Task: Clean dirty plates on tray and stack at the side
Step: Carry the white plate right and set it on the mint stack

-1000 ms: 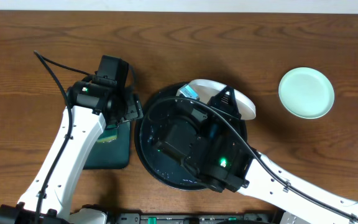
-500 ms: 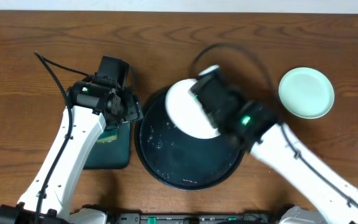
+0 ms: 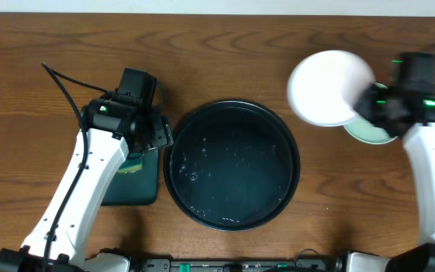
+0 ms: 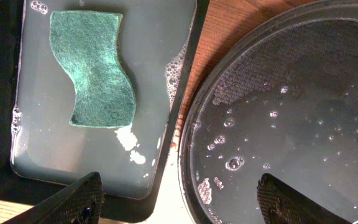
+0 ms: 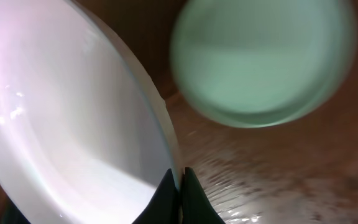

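I should next move my right gripper to the right in the overhead view and lower the white plate onto the mint-green plate, which it only partly overlaps.
The round black tray (image 3: 232, 162) sits at the table's centre, wet, with no plate on it; it also shows in the left wrist view (image 4: 291, 112). My right gripper (image 3: 370, 102) is shut on the rim of the white plate (image 3: 329, 88) and holds it tilted in the air at the right. In the right wrist view the fingers (image 5: 180, 186) pinch the white plate's (image 5: 61, 124) edge. A mint-green plate (image 3: 368, 134) lies on the wood below, partly hidden; it is blurred in the right wrist view (image 5: 263, 59). My left gripper (image 3: 153, 136) is open and empty (image 4: 180, 199).
A dark-green rectangular tray (image 3: 131, 185) with soapy water and a green sponge (image 4: 98, 68) lies left of the black tray. The left gripper hovers over the narrow gap between the two trays. Brown wood tabletop (image 3: 225, 60) lies behind.
My right arm lifted the white plate off the black tray and carried it right, to above the mint-green plate. The left arm has not moved.
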You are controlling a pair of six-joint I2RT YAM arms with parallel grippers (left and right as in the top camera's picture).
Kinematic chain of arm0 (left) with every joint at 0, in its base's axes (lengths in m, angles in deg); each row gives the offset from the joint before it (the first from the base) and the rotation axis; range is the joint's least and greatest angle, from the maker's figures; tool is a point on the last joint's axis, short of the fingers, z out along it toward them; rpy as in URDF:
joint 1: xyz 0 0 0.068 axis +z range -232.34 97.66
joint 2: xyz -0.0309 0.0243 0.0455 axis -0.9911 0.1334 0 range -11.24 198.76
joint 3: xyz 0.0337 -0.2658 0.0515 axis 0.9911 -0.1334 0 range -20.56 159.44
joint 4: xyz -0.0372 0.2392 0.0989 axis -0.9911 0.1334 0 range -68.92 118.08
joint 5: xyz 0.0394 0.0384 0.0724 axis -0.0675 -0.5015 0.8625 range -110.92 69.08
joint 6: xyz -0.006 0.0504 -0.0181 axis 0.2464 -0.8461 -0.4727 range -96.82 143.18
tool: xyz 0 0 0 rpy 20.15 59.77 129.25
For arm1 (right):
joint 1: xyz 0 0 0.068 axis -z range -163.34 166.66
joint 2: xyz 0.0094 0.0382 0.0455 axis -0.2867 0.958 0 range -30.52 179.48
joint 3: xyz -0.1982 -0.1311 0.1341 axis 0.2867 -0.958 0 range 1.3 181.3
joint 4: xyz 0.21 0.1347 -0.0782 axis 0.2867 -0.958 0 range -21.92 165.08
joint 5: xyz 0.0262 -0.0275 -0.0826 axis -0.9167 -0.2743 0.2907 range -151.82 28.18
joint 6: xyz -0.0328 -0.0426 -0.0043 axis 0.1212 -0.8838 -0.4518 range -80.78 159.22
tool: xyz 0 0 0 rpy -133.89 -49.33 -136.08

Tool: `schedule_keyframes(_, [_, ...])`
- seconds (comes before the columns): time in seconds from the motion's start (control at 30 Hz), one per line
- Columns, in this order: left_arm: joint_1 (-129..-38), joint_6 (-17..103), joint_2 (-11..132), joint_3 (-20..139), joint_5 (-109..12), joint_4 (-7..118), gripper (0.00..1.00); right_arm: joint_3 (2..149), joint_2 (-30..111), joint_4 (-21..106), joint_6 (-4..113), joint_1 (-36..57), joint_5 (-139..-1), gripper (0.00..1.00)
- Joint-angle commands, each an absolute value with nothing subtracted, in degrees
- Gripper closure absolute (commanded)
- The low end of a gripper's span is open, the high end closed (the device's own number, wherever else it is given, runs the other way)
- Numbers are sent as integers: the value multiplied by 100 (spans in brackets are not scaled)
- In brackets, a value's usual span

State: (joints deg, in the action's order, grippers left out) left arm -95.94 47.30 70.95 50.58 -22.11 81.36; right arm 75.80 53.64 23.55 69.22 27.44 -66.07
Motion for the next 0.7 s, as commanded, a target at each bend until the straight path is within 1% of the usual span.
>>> schedule_keyframes(0.0, [-9607, 4678, 7108, 5086, -2178, 8166, 20, 7458, 5480, 2346, 7201, 3617, -6940, 99])
schedule_keyframes(0.1, [-9607, 4678, 7108, 5086, -2178, 8166, 20, 7294, 5725, 2348, 7199, 4248, -6944, 99])
schedule_keyframes(0.23, [-9607, 4678, 7108, 5086, -2178, 8166, 20, 7252, 6066, 2348, 7193, 4646, -6957, 99])
schedule_keyframes(0.33, [-9607, 4678, 7108, 5086, -2178, 8166, 20, 7252, 6232, 2390, 7140, 4720, -6986, 99])
schedule_keyframes(0.5, [-9607, 4678, 7108, 5086, -2176, 8166, 20, 7252, 6400, 2849, 7142, 4709, -6983, 99])
schedule_keyframes(0.67, [-9607, 4678, 7108, 5086, -2178, 8170, 20, 7252, 6682, 3098, 7376, 4749, -6986, 99])
